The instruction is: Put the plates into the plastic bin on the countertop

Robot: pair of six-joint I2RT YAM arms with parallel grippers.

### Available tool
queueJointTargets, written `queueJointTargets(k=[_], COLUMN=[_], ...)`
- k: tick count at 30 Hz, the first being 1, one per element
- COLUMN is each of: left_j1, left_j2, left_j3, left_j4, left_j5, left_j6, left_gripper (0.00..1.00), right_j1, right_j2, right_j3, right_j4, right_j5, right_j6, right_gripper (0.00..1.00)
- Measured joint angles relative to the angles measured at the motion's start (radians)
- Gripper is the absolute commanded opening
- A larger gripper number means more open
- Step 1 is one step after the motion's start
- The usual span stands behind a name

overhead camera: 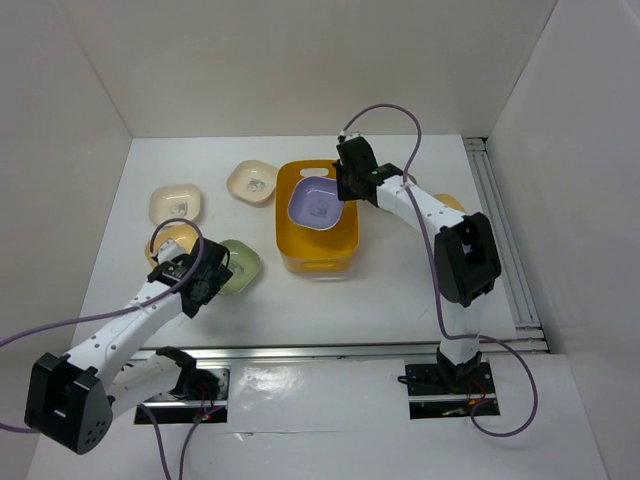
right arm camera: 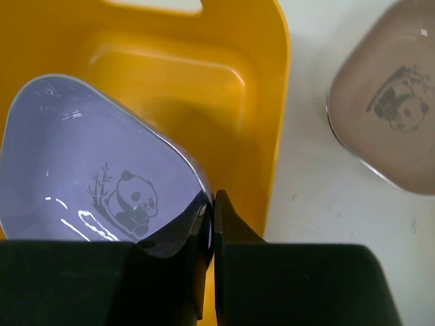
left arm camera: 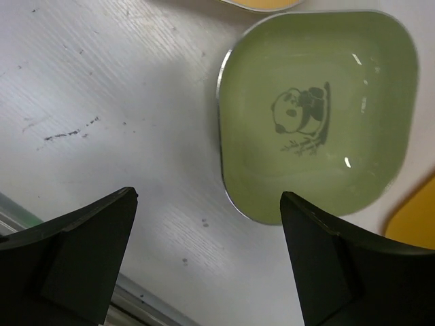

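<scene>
My left gripper will next move down onto the green plate's rim (left arm camera: 221, 168) on the side away from the bin, as that rim lines up between its open fingers.
The yellow-orange plastic bin (overhead camera: 318, 255) stands mid-table and also shows in the right wrist view (right arm camera: 224, 81). My right gripper (overhead camera: 343, 188) (right arm camera: 212, 204) is shut on the rim of a lavender plate (overhead camera: 318, 205) (right arm camera: 88, 163) and holds it tilted inside the bin's mouth. My left gripper (overhead camera: 203, 283) (left arm camera: 207, 197) is open and empty, low over the countertop beside a green plate (overhead camera: 241, 265) (left arm camera: 316, 115). Two cream plates (overhead camera: 252, 182) (overhead camera: 177, 204) and a yellow-orange dish (overhead camera: 170, 240) lie left of the bin. A beige plate (right arm camera: 391, 129) lies outside the bin's wall.
A yellow-orange edge (overhead camera: 450, 203) peeks out behind my right forearm. White walls close the countertop (overhead camera: 400, 290) at the back and sides. A metal rail (overhead camera: 505, 240) runs along the right side and another (overhead camera: 330, 352) along the front.
</scene>
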Motion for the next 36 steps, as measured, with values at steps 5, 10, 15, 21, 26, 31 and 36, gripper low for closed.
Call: queueJointTargets(k=[5,10,15,21,26,31,36], left_j1=[0.083,0.119,0.13,0.135,0.143,0.143,0.146], left_j2=[0.036,0.084,0.099,0.134,0.201,0.252,0.308], left_j3=[-0.084,-0.121,-0.128,-0.128,-0.13,-0.129,-0.076], left_j4=[0.129,0.246,0.328,0.385,0.399,0.409,0.46], left_j5=[0.033,0.067,0.095,0.105,0.108,0.112,0.126], left_j6=[0.066,0.13,0.18,0.203,0.196,0.147,0.079], left_gripper=[0.97,0.92,0.86,0.65,0.62,0.06,0.0], right_j1=[0.002,0.01,0.059,0.183,0.22,0.208,0.208], right_j2=[0.097,0.188,0.164,-0.056,-0.262,-0.358,-0.415], right_j3=[0.138,0.232,0.24,0.147,0.106,0.066,-0.048], right_j4=[0.004,-0.01,-0.024,-0.016,-0.007,0.017,0.011], right_j5=[0.003,0.029,0.07,0.111,0.138,0.181,0.215], right_j6=[-0.002,0.007,0.005,0.006,0.006,0.007,0.012], right_gripper=[0.13,0.83,1.0,1.0,1.0,1.0,1.0])
